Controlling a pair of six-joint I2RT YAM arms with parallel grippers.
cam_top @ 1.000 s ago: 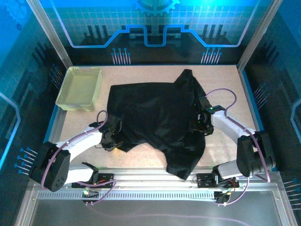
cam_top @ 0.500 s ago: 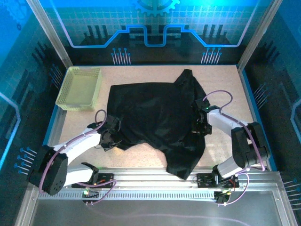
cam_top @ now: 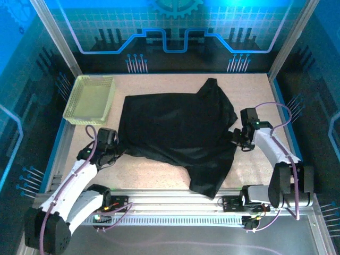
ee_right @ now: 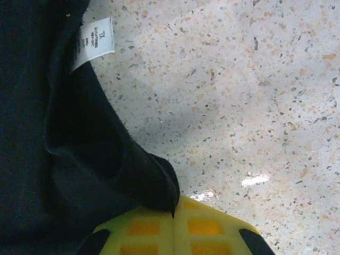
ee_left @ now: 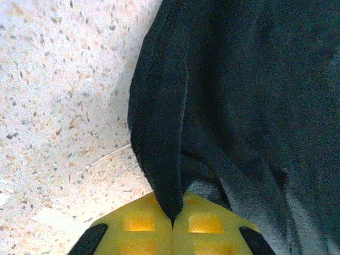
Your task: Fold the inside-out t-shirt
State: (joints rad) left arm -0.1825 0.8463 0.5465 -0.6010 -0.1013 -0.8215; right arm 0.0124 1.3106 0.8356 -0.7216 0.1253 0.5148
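Next, my right gripper carries the t-shirt's corner outward onto the far sleeve's near edge [cam_top: 231,116] and releases it, since that edge lies outward of the gripper.
The inside-out t-shirt [cam_top: 175,130], plain black, lies spread across the middle of the speckled table [cam_top: 151,172], with one part trailing toward the front rail. My left gripper [cam_top: 112,146] is at the shirt's left edge. In the left wrist view its yellow fingers [ee_left: 139,223] are shut on a black fold of the t-shirt [ee_left: 159,159]. At the shirt's right edge, my right gripper [cam_top: 238,137] is shut on a fabric corner [ee_right: 154,183]. A small white tag [ee_right: 94,42] shows on that edge of the shirt.
A pale yellow-green mesh basket [cam_top: 90,99] stands at the back left, apart from the shirt. Blue enclosure walls ring the table. An aluminium rail [cam_top: 175,204] runs along the front by the arm bases.
Both grippers have closed on the shirt's edges and moved outward, the left one to the left and the right one to the right. The shirt now lies wider and flatter between them.
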